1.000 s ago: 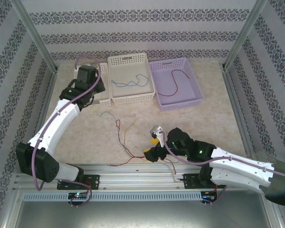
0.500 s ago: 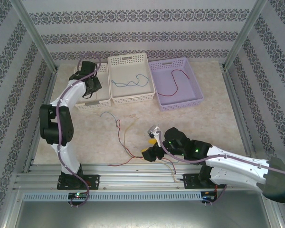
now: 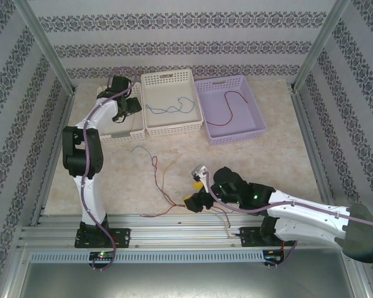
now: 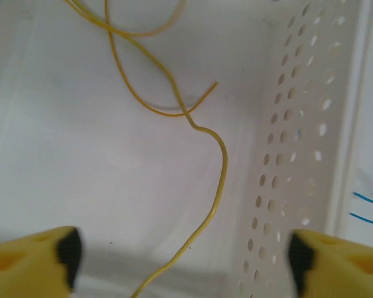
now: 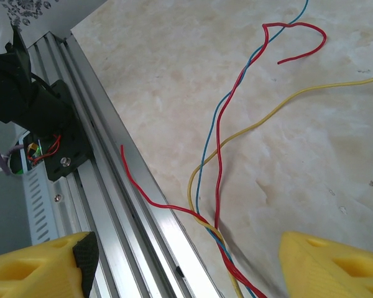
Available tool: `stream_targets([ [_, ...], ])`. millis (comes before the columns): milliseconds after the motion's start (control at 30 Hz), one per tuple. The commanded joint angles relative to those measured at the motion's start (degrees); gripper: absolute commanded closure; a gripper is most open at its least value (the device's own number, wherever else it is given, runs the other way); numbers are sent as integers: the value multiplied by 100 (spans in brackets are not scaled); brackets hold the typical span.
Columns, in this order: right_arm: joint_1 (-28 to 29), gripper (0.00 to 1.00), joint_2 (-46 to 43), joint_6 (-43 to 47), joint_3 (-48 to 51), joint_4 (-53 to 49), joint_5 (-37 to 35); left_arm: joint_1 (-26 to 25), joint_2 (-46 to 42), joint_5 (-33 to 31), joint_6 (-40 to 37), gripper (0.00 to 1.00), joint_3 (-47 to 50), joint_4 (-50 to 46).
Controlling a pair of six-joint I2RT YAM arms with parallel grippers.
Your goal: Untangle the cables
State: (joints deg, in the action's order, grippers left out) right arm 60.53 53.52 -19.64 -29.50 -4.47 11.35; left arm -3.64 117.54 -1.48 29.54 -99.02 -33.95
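Note:
I need to move my right gripper down next, past the twisted bundle and onto the blue cable near its yellow crossing.
A tangle of red, blue and yellow cables (image 3: 156,177) lies on the table and runs down to the front rail. In the right wrist view they twist together (image 5: 216,234) between the wide-apart fingers of my right gripper (image 5: 183,256), which is open and grips nothing. From above, the right gripper (image 3: 194,191) hovers low over the tangle's near end. My left gripper (image 3: 128,105) is over the left white basket (image 3: 121,138), open. A loose yellow cable (image 4: 222,162) lies on the basket floor between the left gripper's (image 4: 183,254) fingers.
A blue cable (image 3: 171,109) lies in the middle white basket (image 3: 174,129) and a red one (image 3: 231,104) in the purple basket (image 3: 239,135). The aluminium rail (image 5: 130,217) runs along the table's near edge under one red cable end. Patterned walls surround the table.
The left arm has reached further back over the left basket and its gripper has opened, leaving the yellow cable lying there. The right gripper has shifted slightly left.

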Motion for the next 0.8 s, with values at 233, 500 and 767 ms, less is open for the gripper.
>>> stream_targets([
  [233,46,22,1701,144,-1102,-177,-152,-331,-2557,-109,149,0,791,-351],
  [500,53,32,3407,213,-1975,-47,462,-814,-4689,-98,573,0,3213,-17],
  [767,190,48,4317,162,-2357,101,530,-1032,-5833,-145,720,0,4394,-243],
])
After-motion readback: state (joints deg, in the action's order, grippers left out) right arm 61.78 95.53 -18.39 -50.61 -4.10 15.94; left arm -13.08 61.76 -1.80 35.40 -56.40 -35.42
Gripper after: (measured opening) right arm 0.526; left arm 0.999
